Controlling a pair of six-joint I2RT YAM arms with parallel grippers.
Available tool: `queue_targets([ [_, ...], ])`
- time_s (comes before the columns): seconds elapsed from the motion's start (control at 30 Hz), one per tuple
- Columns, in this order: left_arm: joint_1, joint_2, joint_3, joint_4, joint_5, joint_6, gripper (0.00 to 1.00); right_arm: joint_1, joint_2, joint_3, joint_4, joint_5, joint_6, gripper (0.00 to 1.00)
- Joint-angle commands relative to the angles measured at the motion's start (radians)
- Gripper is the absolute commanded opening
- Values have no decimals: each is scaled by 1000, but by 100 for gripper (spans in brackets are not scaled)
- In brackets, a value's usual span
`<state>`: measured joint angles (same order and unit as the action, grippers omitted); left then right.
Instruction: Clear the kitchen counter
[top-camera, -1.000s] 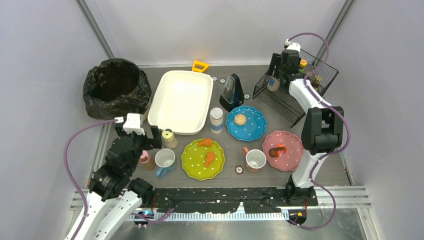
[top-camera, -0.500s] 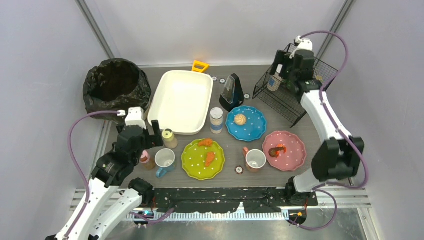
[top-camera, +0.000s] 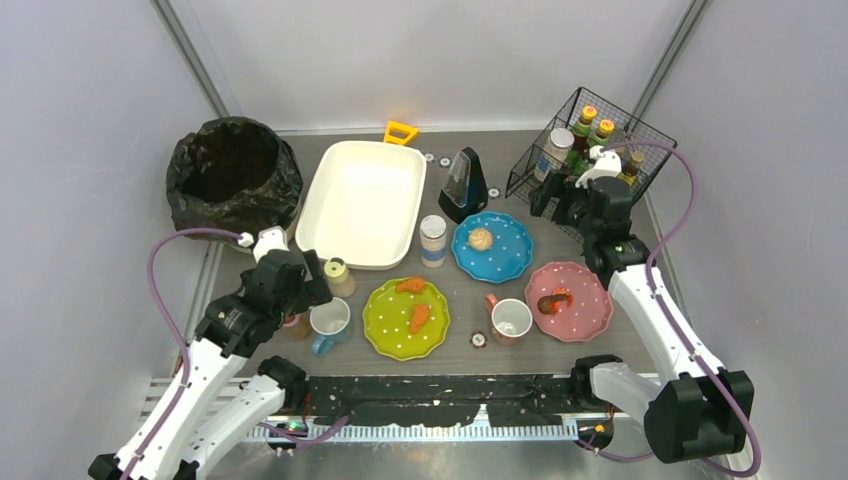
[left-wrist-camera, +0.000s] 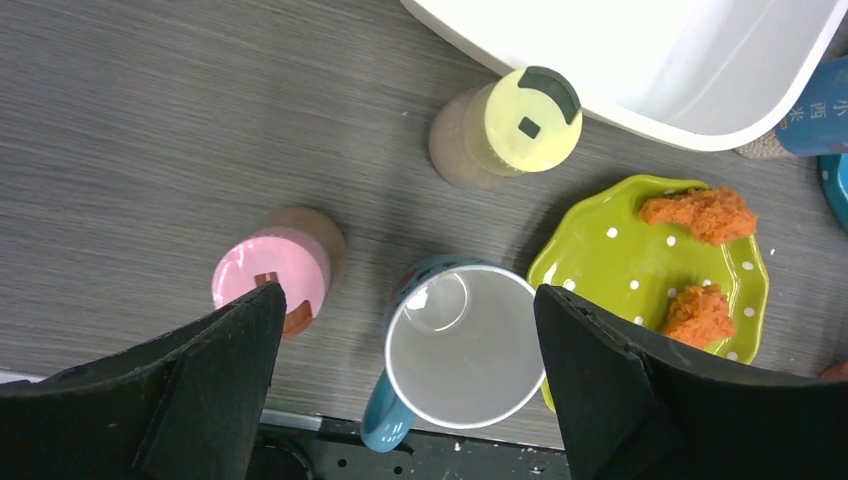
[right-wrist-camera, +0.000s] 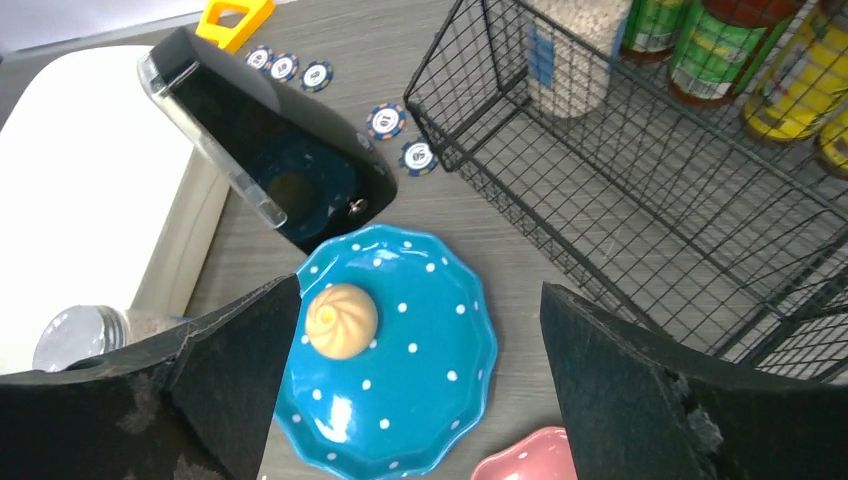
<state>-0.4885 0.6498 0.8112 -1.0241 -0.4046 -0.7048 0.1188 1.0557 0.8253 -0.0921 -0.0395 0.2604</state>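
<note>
I will next move my right gripper past the blue dotted plate (top-camera: 505, 260) and down over the top of the silver-lidded jar.
The kitchen counter (top-camera: 470, 360) is a dark wood-grain top carrying dishes and jars. My left gripper (top-camera: 308, 283) (left-wrist-camera: 408, 292) hovers open above the blue mug (left-wrist-camera: 460, 352) (top-camera: 329, 322), with a pink-lidded shaker (left-wrist-camera: 270, 278) by its left finger and a yellow-lidded shaker (left-wrist-camera: 515, 122) beyond. My right gripper (top-camera: 558, 200) (right-wrist-camera: 420, 290) hangs open over the blue dotted plate (right-wrist-camera: 410, 390) (top-camera: 505, 260) that holds a bun (right-wrist-camera: 341, 320). Neither gripper holds anything.
A white tub (top-camera: 363, 203) and a black bin bag (top-camera: 232, 175) stand at the back left. A wire basket (top-camera: 560, 205) with several bottles is at the back right. Also here: a metronome (top-camera: 463, 184), a jar (top-camera: 433, 240), a green plate (top-camera: 395, 335), a pink plate (top-camera: 585, 305), a red mug (top-camera: 510, 320).
My right gripper opened, left a bottle standing in the wire basket and drew back to above the blue plate. My left arm shifted slightly over the blue mug.
</note>
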Motion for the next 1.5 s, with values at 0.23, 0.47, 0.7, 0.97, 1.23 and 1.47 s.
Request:
queue_targets([
  [0.23,4,154,104,96,82,17,100,261,-32,-28,197,-188,-130,95],
  [0.47,4,79,94,113,40,51,100,484,161,39,196,-108,-246,95],
  [0.7,4,-57,82,108,-24,84,100,577,330,110,218,-37,-255,95],
  [0.97,4,-247,26,158,-99,149,100,601,493,169,256,3,-254,97],
  [1.23,4,-283,16,179,-94,182,99,617,515,175,248,10,-256,69],
  [1.47,4,-246,17,229,-88,235,100,617,426,171,205,-26,-255,40],
])
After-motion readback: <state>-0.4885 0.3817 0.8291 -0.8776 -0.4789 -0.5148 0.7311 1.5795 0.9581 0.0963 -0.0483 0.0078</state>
